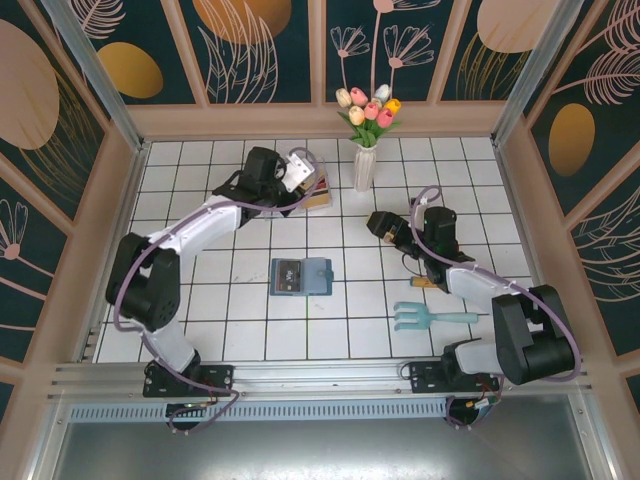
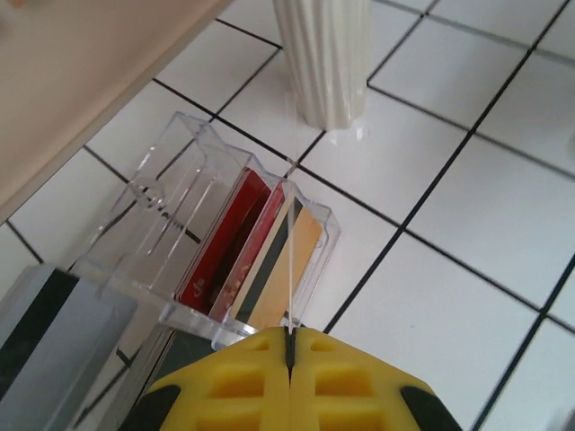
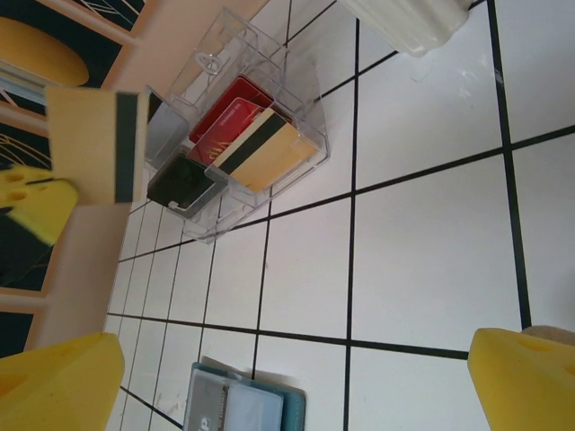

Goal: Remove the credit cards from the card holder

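My left gripper holds the card crooked above the row in the tray. Next, it should turn and bring the card down beside the tray's standing tan-gold card (image 1: 318, 200) (image 2: 302, 259) to release it there.
The teal-blue card holder (image 1: 301, 276) lies open on the middle tiles, with its corner at the bottom of the right wrist view (image 3: 241, 404). My left gripper (image 1: 299, 173) is at the back, shut on a tan-gold credit card (image 3: 90, 148) with a black stripe. In the left wrist view, the gripper (image 2: 292, 334) holds that card edge-on (image 2: 292, 260) above the clear tray. Red (image 3: 232, 115), tan-gold (image 3: 265, 154) and black (image 3: 182, 182) credit cards stand in the tray. My right gripper (image 1: 384, 228) is open and holds nothing, hovering right of the card holder (image 3: 292, 386).
The clear two-compartment tray (image 1: 316, 192) stands by the back wall, just left of a white vase (image 1: 364, 165) of tulips. A light-blue hand rake (image 1: 430, 317) lies near the front right. Wooden walls enclose the tiled floor.
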